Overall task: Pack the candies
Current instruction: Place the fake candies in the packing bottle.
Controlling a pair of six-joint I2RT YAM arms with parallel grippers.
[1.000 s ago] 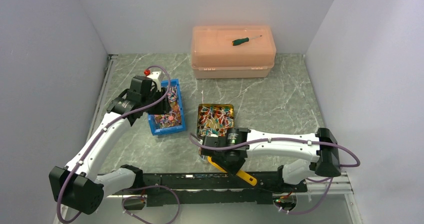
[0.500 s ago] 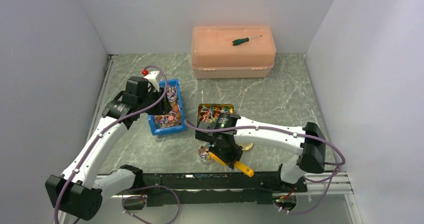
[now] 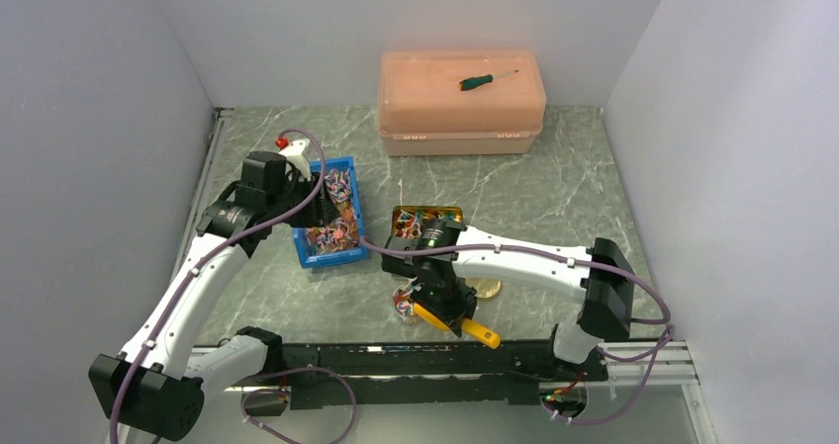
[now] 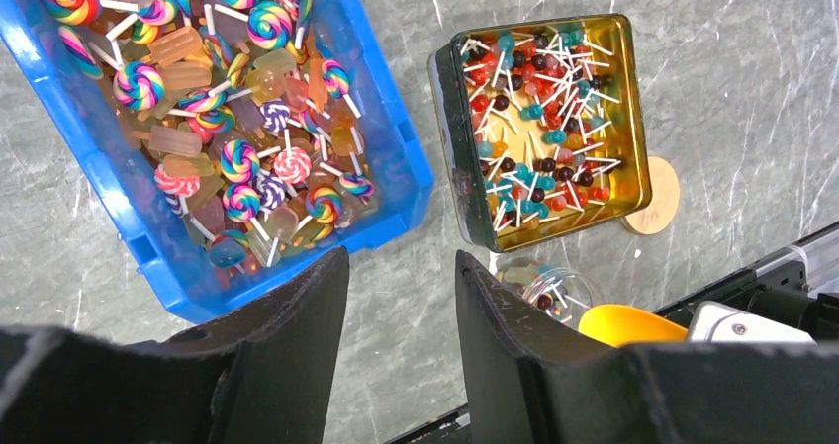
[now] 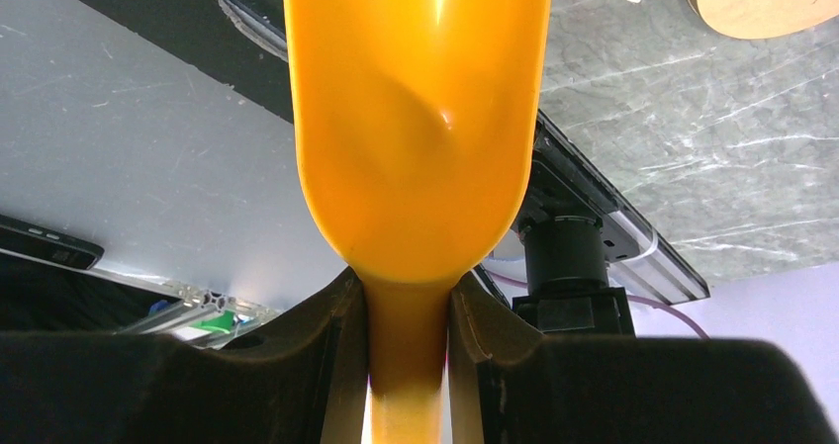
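I will next swing my right gripper outward and to the right in the top view, then down onto the tabletop past the gold tin [image 3: 539, 215], where it is bare.
The candies lie in two heaps: swirl lollipops and jelly pops [image 4: 237, 157] in a blue bin [image 4: 411, 182], and small ball lollipops [image 4: 544, 118] in a gold tin [image 4: 450, 147]. A few more sit in a small glass jar [image 4: 539, 288] near the front rail. My right gripper [image 5: 406, 286] is shut on the handle of an orange scoop [image 5: 416, 118], which hangs just over the jar [image 3: 404, 302]. The scoop's hollow faces the wrist camera, and it is empty. My left gripper [image 4: 401, 261] is open and holds nothing, hovering over the blue bin [image 3: 297, 189].
A round wooden lid [image 3: 487, 288] lies right of the jar. A peach plastic box [image 3: 461, 118] stands at the back with a green-handled screwdriver [image 3: 477, 81] on its lid. White walls close in both sides. The black rail [image 3: 396, 360] runs along the front.
My right arm has barely moved the scoop, which was already near the jar. The left gripper has drifted slightly left and back, still open.
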